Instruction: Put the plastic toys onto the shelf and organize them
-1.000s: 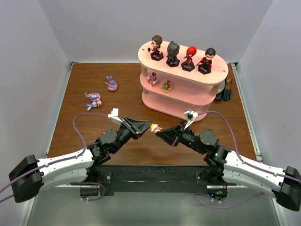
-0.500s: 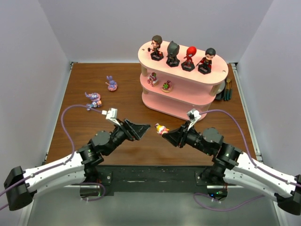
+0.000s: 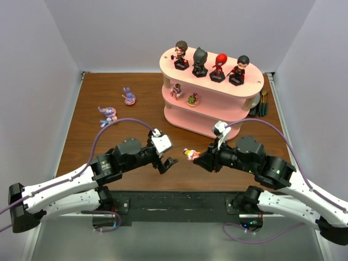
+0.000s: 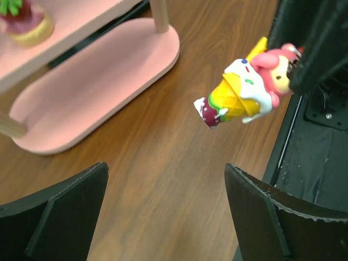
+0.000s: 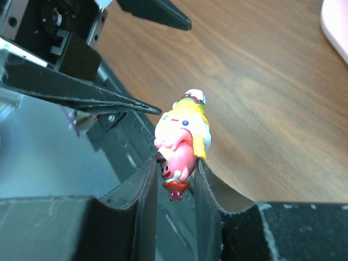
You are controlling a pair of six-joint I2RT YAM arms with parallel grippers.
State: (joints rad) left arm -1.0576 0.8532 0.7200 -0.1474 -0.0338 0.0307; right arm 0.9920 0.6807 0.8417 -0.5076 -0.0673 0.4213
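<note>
Next, the left gripper goes to the right in the top view, onto the toy's white middle, because the right gripper's fingers cover only the toy's pink end.
My right gripper is shut on a small pink-and-yellow plastic toy, held sideways well above the table. To its left, a little apart from the toy, my left gripper stands open with nothing in it. The shelf stands at the back right. Several big-headed figures line its cream top board. Two tiny toys sit on the middle pink board. Two purple-blue creatures lie on the table at the left.
Green-handled cutlery lies behind the shelf's right end. White walls close in the brown table on three sides. A black base rail runs along the near edge under both arms.
Both grippers were on the toy a second ago. The left one has opened, let go and drawn back to the left with its wrist turned. The right one keeps the toy.
</note>
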